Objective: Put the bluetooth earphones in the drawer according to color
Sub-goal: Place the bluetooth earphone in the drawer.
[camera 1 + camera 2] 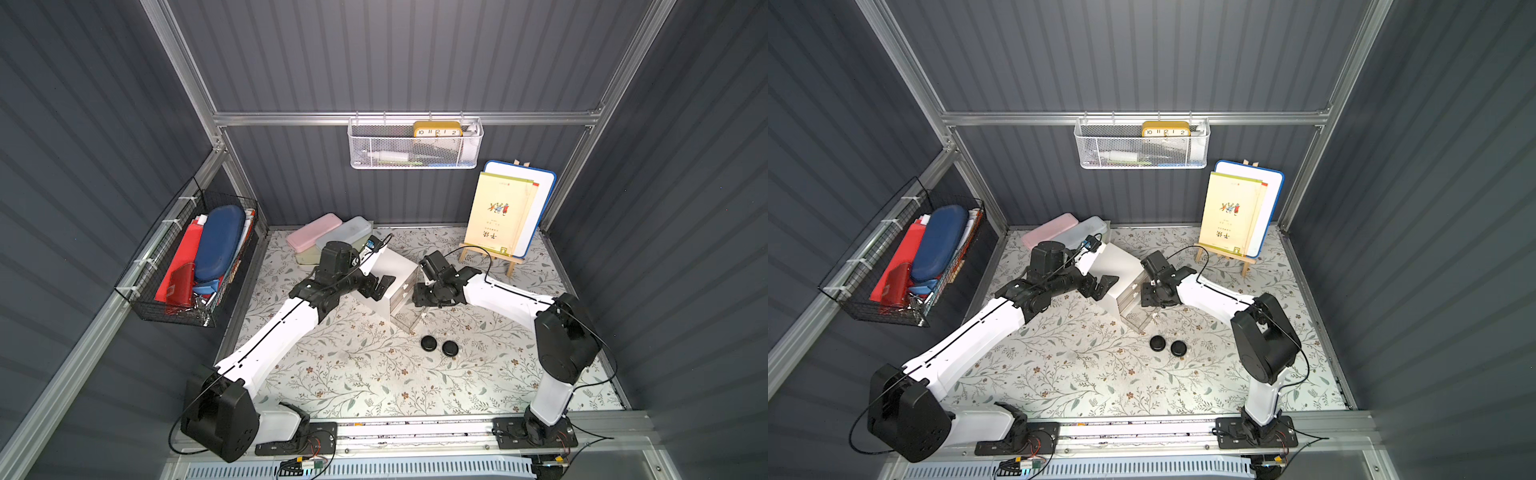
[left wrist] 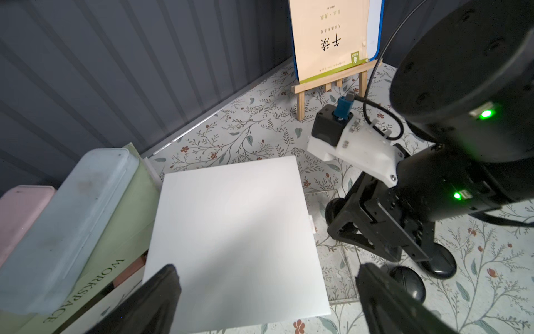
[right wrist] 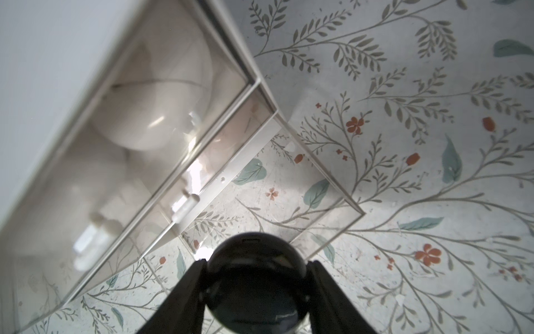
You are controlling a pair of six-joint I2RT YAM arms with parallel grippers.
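I need to lower my right gripper toward the cabinet and release the black case over the open drawer's bottom, as it hangs over the drawer's front edge.
The drawer cabinet is a white cube at the table's middle, and its lowest clear drawer is pulled out. My right gripper is shut on a glossy black earphone case, hovering over the open drawer's front edge. Through the top drawer's clear front a white earphone case shows. Two more black earphone cases lie on the table in front of the cabinet. My left gripper is open, its fingers spread above the cabinet's white top with nothing between them.
A pink pencil case and a pale blue one lie on a pale green box behind the cabinet. An easel with a book stands back right. A black wire basket hangs at the left wall.
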